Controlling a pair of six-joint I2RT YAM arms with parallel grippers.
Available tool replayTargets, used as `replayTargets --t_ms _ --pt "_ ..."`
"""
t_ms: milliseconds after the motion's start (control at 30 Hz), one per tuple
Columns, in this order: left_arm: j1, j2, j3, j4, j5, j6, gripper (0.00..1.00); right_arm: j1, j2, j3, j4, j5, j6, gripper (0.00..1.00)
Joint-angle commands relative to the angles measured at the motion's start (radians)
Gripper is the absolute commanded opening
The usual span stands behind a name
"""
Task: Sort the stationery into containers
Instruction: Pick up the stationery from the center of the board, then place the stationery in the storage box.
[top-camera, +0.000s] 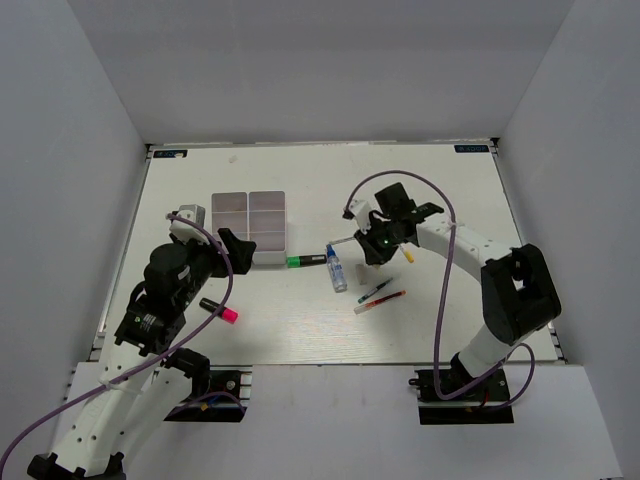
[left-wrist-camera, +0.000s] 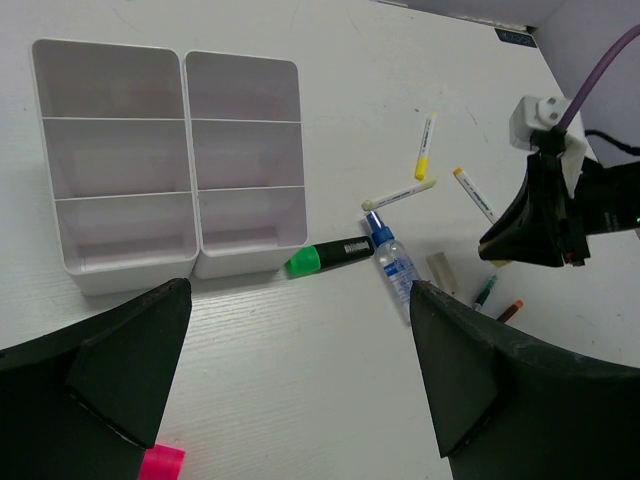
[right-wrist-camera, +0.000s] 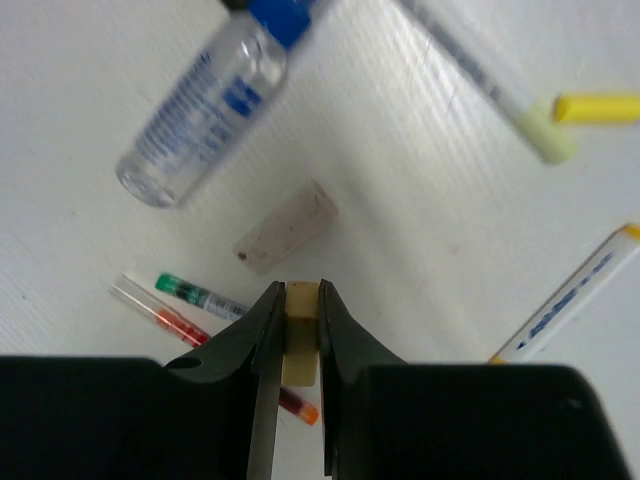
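Next, my right gripper rises outward and across over the white tray's far section on the highlighter's side and releases the beige eraser, as that section is open.
My right gripper (right-wrist-camera: 298, 300) is shut on a small beige eraser (right-wrist-camera: 300, 335) and holds it above the table, right of the blue-capped clear tube (top-camera: 336, 270). A second, whitish eraser (right-wrist-camera: 287, 228) lies below it, beside thin green-ended (right-wrist-camera: 190, 292) and red-ended (right-wrist-camera: 165, 315) pens. The white divided tray (top-camera: 265, 205) stands left of centre, its compartments empty in the left wrist view (left-wrist-camera: 185, 120). A green highlighter (left-wrist-camera: 330, 255) lies at its near right corner. My left gripper (left-wrist-camera: 300, 300) is open and empty, near the tray's front. A black marker with pink cap (top-camera: 220, 310) lies under it.
Several thin white pens with yellow ends (left-wrist-camera: 425, 145) lie right of the tray, near the right arm (top-camera: 460, 245). White walls enclose the table on three sides. Purple cables loop off both arms.
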Motion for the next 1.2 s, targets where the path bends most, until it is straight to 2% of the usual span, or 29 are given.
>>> replayTargets --t_ms 0,367,500,800,900,1167 --pt "0.007 -0.007 -0.005 0.004 0.018 0.009 1.0 0.029 -0.043 0.101 -0.031 -0.048 -0.041 0.0" --pt "0.007 -0.007 -0.005 0.004 0.028 0.018 1.0 0.096 -0.022 0.395 -0.037 -0.097 -0.098 0.0" --pt "0.007 -0.007 -0.005 0.004 0.028 0.018 1.0 0.121 0.035 0.49 0.005 -0.138 -0.152 0.0" --pt "0.007 -0.016 -0.005 0.004 0.018 0.018 1.0 0.17 0.251 0.688 0.042 -0.235 -0.305 0.0" --pt "0.007 -0.027 -0.005 0.004 0.018 0.018 1.0 0.184 0.352 0.835 0.004 -0.253 -0.334 0.0" --pt "0.007 -0.036 -0.005 0.004 0.0 0.028 1.0 0.204 0.501 1.02 0.009 -0.265 -0.37 0.0"
